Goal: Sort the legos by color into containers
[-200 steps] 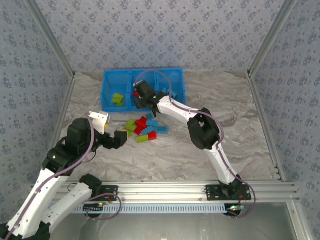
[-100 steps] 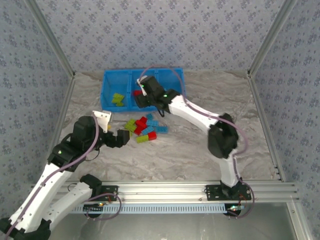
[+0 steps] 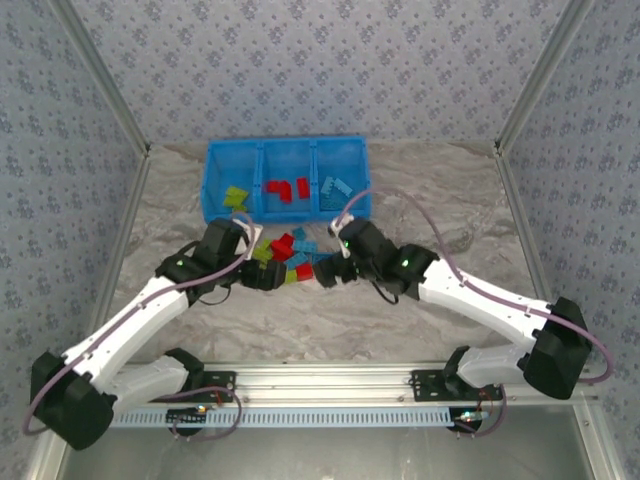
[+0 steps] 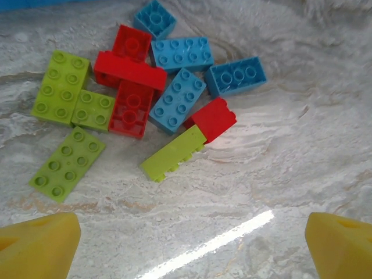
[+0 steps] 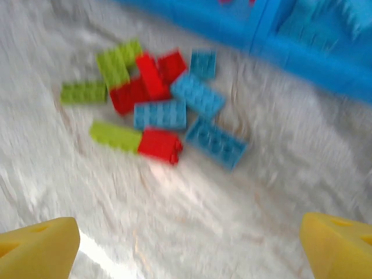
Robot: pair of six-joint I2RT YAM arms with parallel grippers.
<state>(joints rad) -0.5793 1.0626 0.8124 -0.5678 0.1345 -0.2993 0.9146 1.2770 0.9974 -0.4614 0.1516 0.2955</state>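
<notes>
The long lime green brick point(image 4: 173, 154) slants across the line between my left gripper's open fingertips. My left gripper will lower and turn over that brick next, beside the red one.
A loose pile of legos point(image 3: 290, 255) in lime green, red and light blue lies on the table just in front of the blue bin point(image 3: 287, 147). The bin's left container holds green bricks point(image 3: 236, 197), the middle one red bricks point(image 3: 287, 188), the right one light blue bricks point(image 3: 335, 186). My left gripper point(image 3: 262, 277) stands open at the pile's near left, nothing between its yellow fingertips point(image 4: 38, 244). A long green brick point(image 4: 173, 153) and a red brick point(image 4: 212, 118) lie nearest it. My right gripper point(image 3: 325, 272) stands open at the pile's near right, its view blurred, the pile point(image 5: 157, 110) ahead.
The two grippers sit close together, a short gap apart, on the near side of the pile. The bin's front wall point(image 5: 302, 64) rises just beyond the bricks. Marbled table point(image 3: 450, 220) stretches to the right. Metal frame rails point(image 3: 520, 100) and patterned walls enclose the table.
My right gripper has pulled back from over the bin's middle container to the pile's near side and opened wide. My left gripper has moved forward and right to the pile, staying open.
</notes>
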